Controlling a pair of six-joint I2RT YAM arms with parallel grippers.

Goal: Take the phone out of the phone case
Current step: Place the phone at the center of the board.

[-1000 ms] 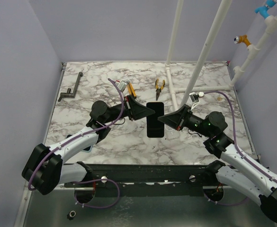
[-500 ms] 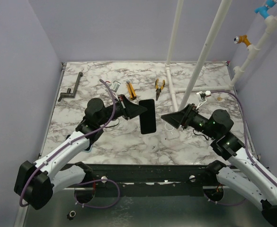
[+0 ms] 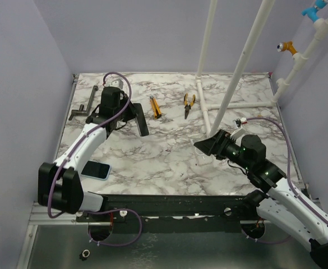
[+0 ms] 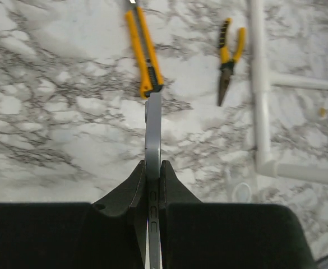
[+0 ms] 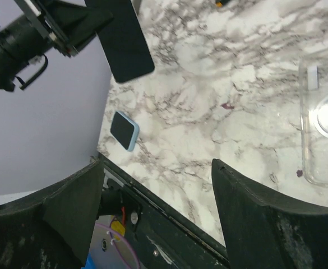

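The clear spot on the bare marble [image 3: 146, 105] [image 4: 101, 63] beside the utility knife is below and outward of my left gripper, so my left gripper should lower the phone outward and release it there next.
The black phone [image 3: 142, 124] hangs above the back left of the table, out of its case, with my left gripper [image 3: 132, 115] shut on it. The left wrist view shows the phone [image 4: 153, 129] edge-on, pinched between the gripper's [image 4: 153, 168] fingers. The clear phone case [image 5: 323, 134] lies empty on the marble, faint in the left wrist view [image 4: 241, 190]. My right gripper [image 5: 158, 168] stands open just right of the case and partly over it, nothing between its fingers; from above, the right gripper [image 3: 204, 147] sits right of centre. The right wrist view also catches the phone [image 5: 121, 39] in the left gripper [image 5: 79, 28].
A second phone in a light blue case [image 3: 97, 169] lies near the front left edge. A yellow utility knife [image 3: 155, 106], yellow pliers [image 3: 189, 104] and a black metal tool [image 3: 84, 106] lie at the back. White pipes [image 3: 239, 61] rise from the back right.
My left arm swung from the centre to the back left, carrying the phone. My right gripper opened, drew back right, and the clear case stayed on the table.
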